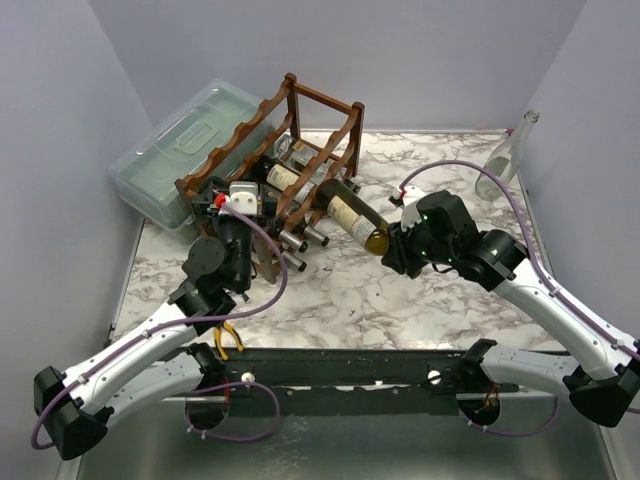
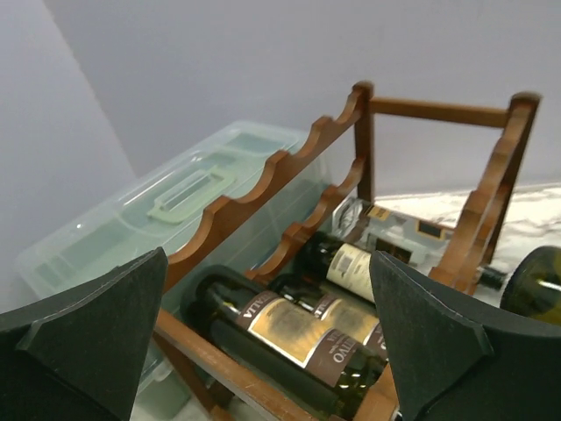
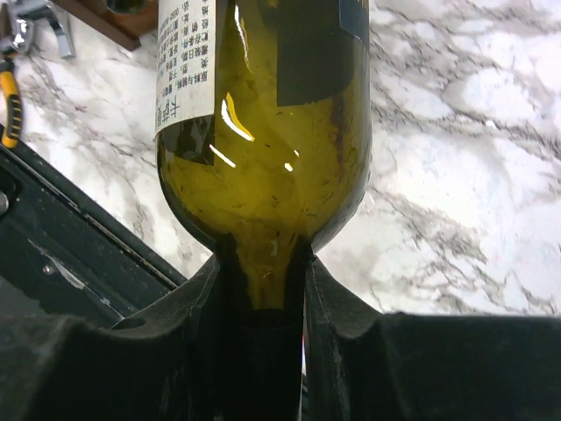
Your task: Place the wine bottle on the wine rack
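My right gripper next pushes toward the rack [image 1: 322,102], slides the bottle into the gap under the rack's nearer upper bar [image 1: 301,200] and releases it. The bottle's base already points there.
The wine rack [image 1: 322,102], a dark reddish-brown frame with wavy rails, stands at the back left. Several dark bottles [image 1: 290,180] lie in its lower tier. My right gripper [image 1: 395,245] is shut on the neck of a green wine bottle [image 1: 350,215], held tilted with its base at the rack's right front corner. In the right wrist view the neck sits between the closed fingers [image 3: 346,307] and the bottle [image 3: 263,132] points away. My left gripper [image 1: 228,192] is open and empty at the rack's left front. Its view shows the rack [image 2: 254,189] and the stored bottles [image 2: 298,329].
A translucent lidded plastic box [image 1: 185,150] stands behind the rack on the left, also in the left wrist view [image 2: 131,228]. A clear glass bottle [image 1: 505,160] stands upright by the back right wall. A yellow-handled tool [image 1: 228,338] lies near the front rail.
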Robot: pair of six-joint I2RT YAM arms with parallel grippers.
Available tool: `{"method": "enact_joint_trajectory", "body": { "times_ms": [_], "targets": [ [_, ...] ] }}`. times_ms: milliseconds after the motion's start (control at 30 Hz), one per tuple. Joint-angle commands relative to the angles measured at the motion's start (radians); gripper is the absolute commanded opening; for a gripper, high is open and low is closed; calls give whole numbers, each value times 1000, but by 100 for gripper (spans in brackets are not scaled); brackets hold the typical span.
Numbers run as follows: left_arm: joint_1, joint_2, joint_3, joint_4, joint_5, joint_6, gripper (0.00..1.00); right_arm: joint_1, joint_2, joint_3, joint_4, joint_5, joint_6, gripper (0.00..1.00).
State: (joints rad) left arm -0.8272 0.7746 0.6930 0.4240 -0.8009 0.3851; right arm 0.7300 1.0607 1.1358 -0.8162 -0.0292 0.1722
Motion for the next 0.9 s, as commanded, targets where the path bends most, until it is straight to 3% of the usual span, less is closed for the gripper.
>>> {"method": "enact_joint_trajectory", "body": {
  "times_ms": [0, 367, 867],
  "targets": [
    [43, 67, 46, -28, -105, -36, 99, 1, -9, -2, 251, -100, -38, 1],
    [66, 59, 29, -44, -15, -60, 99, 1, 73, -10, 297, -156, -47, 1],
    [65, 34, 23, -45, 3, -63, 98, 2, 230, 15, 453, -216, -81, 1]
  ]
}}
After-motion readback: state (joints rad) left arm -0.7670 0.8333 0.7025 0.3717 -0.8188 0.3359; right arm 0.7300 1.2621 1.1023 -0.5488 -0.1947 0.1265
